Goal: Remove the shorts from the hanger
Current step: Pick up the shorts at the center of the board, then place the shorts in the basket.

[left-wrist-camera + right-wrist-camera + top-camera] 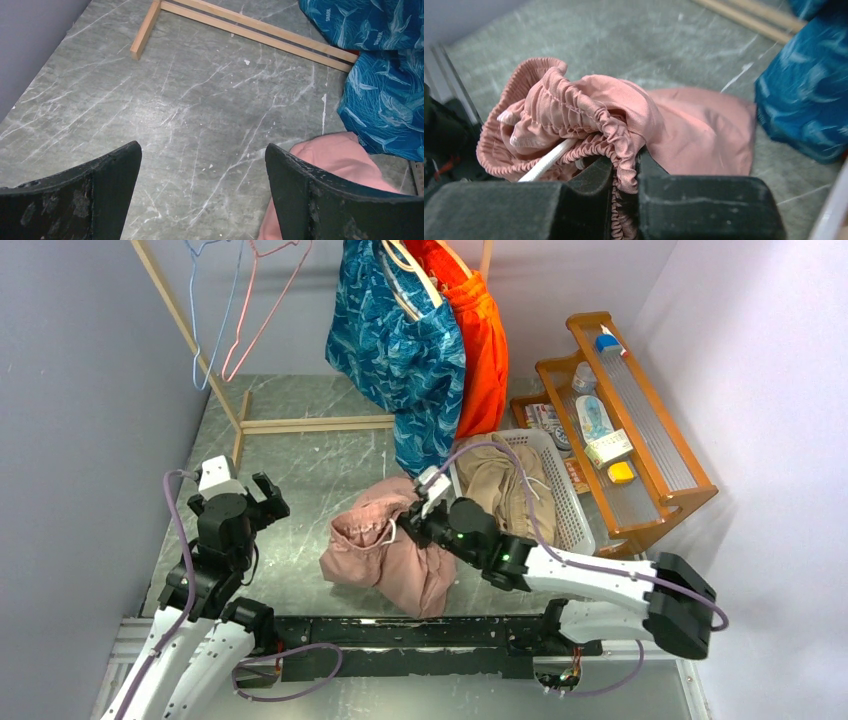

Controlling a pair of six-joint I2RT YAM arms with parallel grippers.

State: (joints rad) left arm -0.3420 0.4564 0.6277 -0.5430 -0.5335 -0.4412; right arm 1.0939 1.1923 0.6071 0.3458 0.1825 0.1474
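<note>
My right gripper will next lift across over the white basket, to the right in the top view, and come down to let go where tan shorts lie.
The dusty pink shorts (pixel 385 550) lie crumpled on the grey floor in the middle. My right gripper (pixel 415 523) is shut on their gathered waistband (pixel 624 160), with the white cord beside it. The blue leafy shorts (pixel 400 350) and the orange shorts (pixel 478 350) hang from the wooden rack at the back. The tan shorts (pixel 505 485) lie in the white basket (pixel 570 510). My left gripper (pixel 268 500) is open and empty over bare floor at the left; the pink shorts (pixel 345 160) and blue shorts (pixel 385 95) show at its right.
Empty pink and blue wire hangers (pixel 240 310) hang at the rack's left. The rack's wooden base bar (pixel 315 424) lies on the floor. An orange wooden shelf (pixel 625 430) with small items stands at the right. Grey walls close in left and right.
</note>
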